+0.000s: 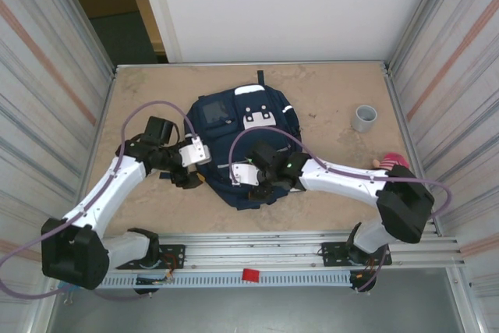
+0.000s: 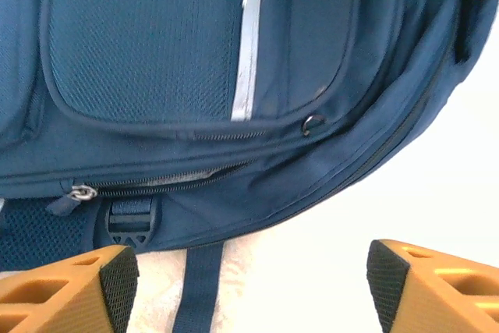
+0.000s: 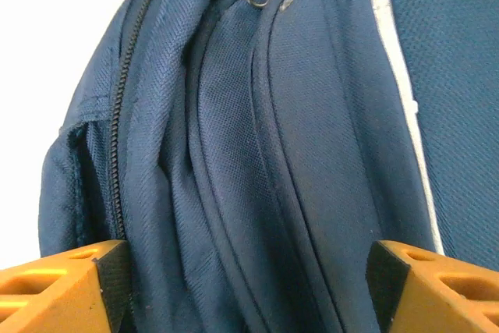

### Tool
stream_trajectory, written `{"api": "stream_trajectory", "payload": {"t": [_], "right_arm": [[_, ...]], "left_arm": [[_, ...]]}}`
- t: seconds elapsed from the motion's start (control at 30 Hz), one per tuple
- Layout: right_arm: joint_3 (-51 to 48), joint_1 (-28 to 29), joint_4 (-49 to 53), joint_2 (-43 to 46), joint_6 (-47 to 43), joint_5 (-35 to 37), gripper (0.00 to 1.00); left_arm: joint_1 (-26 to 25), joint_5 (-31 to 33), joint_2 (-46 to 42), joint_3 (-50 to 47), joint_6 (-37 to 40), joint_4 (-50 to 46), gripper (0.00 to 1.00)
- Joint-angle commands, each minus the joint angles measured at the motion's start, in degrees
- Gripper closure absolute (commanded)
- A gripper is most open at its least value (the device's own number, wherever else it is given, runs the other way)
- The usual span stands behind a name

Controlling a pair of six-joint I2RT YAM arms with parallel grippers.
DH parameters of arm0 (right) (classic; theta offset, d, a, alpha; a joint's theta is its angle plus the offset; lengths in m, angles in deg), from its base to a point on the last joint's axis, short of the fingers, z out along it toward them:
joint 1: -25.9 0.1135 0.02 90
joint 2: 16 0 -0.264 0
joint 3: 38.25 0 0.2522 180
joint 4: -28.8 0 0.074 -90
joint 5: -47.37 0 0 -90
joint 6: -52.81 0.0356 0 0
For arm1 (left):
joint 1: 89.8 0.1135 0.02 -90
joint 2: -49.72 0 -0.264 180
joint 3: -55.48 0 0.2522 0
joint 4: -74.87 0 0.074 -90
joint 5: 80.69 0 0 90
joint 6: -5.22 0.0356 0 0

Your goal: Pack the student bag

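Note:
The silver zipper pull point(image 2: 82, 193) lies beyond my left gripper's open fingers, so my left gripper next moves outward along the bag's edge and lowers onto the pull.
The student bag point(image 1: 234, 134), a navy backpack with white patches near its top, lies flat in the middle of the table. My left gripper point(image 1: 189, 179) sits at its near left edge. In the left wrist view the left gripper point(image 2: 251, 290) is open, over bare table and a dark strap point(image 2: 201, 290), just short of the bag's edge point(image 2: 234, 216). A partly open zipper with a silver pull point(image 2: 80, 192) runs along that edge. My right gripper point(image 1: 256, 189) is over the bag's near end. It point(image 3: 248, 286) stands open, its fingers astride folds of the bag's fabric point(image 3: 234, 193).
A grey cup point(image 1: 364, 118) stands at the right rear of the table. A pink object point(image 1: 391, 161) lies by the right wall, partly behind my right arm. Ribbed metal walls close in both sides, and a rail with a red tab point(image 1: 250, 274) runs along the near edge.

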Motion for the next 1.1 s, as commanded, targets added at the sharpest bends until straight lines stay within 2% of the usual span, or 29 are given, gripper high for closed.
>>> {"api": "stream_trajectory", "payload": {"t": [0.0, 0.03, 0.2, 0.27, 0.4, 0.5, 0.73, 1.07], "right_arm": [[2.2, -0.3, -0.72, -1.74, -4.38, 2.55, 0.25], [2.11, -0.31, -1.03, -2.09, -4.69, 3.23, 0.29], [0.69, 0.56, -1.86, 0.1, -5.47, 8.07, 0.68], [0.47, 0.75, -0.9, 2.7, -5.37, 7.25, 0.76], [-0.27, 0.88, -0.65, 7.74, -5.45, 6.17, 0.83], [-0.85, 0.84, -1.24, 10.23, -5.81, 5.48, 0.86], [-1.16, 0.86, -1.16, 10.47, -5.74, 4.51, 0.87], [-1.65, 0.01, -0.7, 9.93, -5.61, 4.31, 0.76]], "left_arm": [[0.48, 4.81, 2.15, -0.35, 3.99, 4.62, 0.21], [0.43, 5.97, 3.12, -0.3, 4.0, 5.31, 0.21], [1.56, 11.29, 6.77, -0.1, 3.49, 9.87, 0.21], [3.15, 10.41, 7.89, 0.42, 4.99, 10.14, 0.2], [6.41, 5.3, 10.43, 2.04, 6.03, 13.21, 0.21], [6.48, 3.99, 13.77, 4.44, 8.38, 12.92, 0.21], [6.47, 0.99, 20.95, 9.15, 12.2, 12.27, 0.21], [5.6, 1.79, 30.96, 14.88, 17.26, 8.39, 0.21]]}}
